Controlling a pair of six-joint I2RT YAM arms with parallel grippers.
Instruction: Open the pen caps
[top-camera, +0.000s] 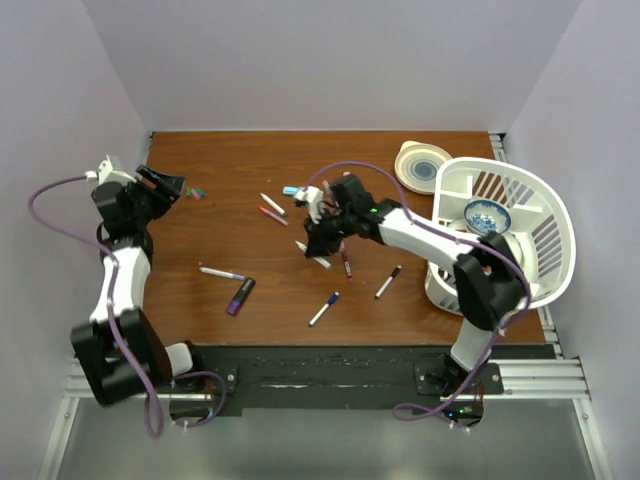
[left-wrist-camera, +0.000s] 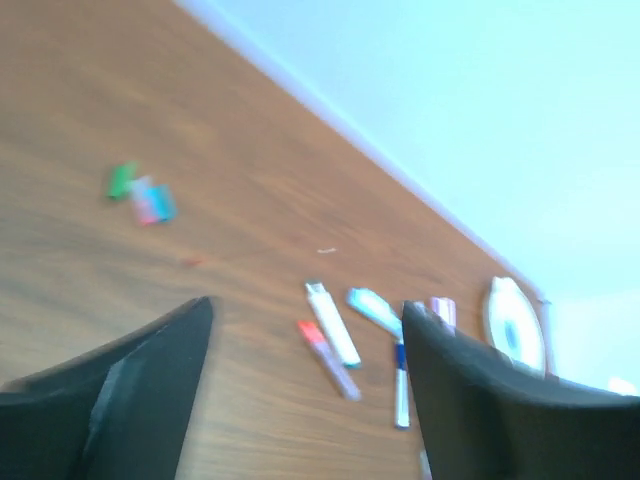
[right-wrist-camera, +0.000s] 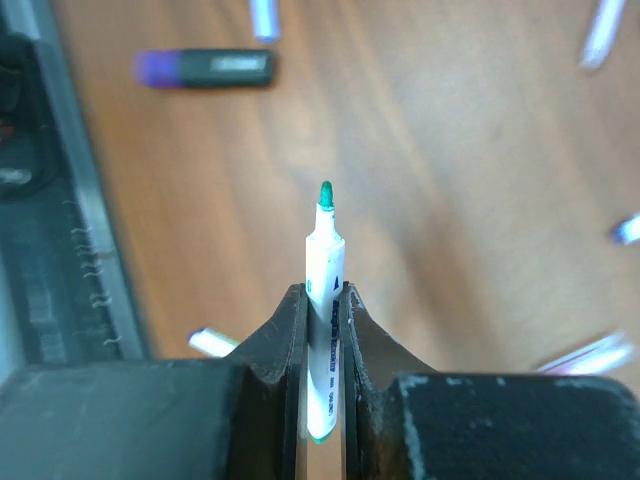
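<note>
My right gripper moves outward and to the left in the top view next, then down beside the red-tipped pen (left-wrist-camera: 328, 358), since the white pen's green tip is already bare.
My right gripper (right-wrist-camera: 322, 292) is shut on a white pen (right-wrist-camera: 324, 262) whose bare green tip points away from the jaws, with no cap on it. In the top view this gripper (top-camera: 318, 240) hovers over mid-table among scattered pens. My left gripper (top-camera: 172, 186) is at the far left of the table, open, with nothing between its fingers (left-wrist-camera: 150, 390). Loose pen caps lie just beyond it: a green one (left-wrist-camera: 122, 180) and a pink and teal pair (left-wrist-camera: 152, 202), also seen from above (top-camera: 195, 192). Ahead lie a white pen (left-wrist-camera: 332, 322), a red-capped pen (left-wrist-camera: 328, 358) and a teal one (left-wrist-camera: 375, 308).
A purple and black marker (top-camera: 240, 296) and several thin pens (top-camera: 323, 309) lie toward the near edge. A white basket (top-camera: 545, 240) holding a blue bowl (top-camera: 487, 215) stands at the right, with a plate (top-camera: 422, 165) behind it. Walls close in the table on three sides.
</note>
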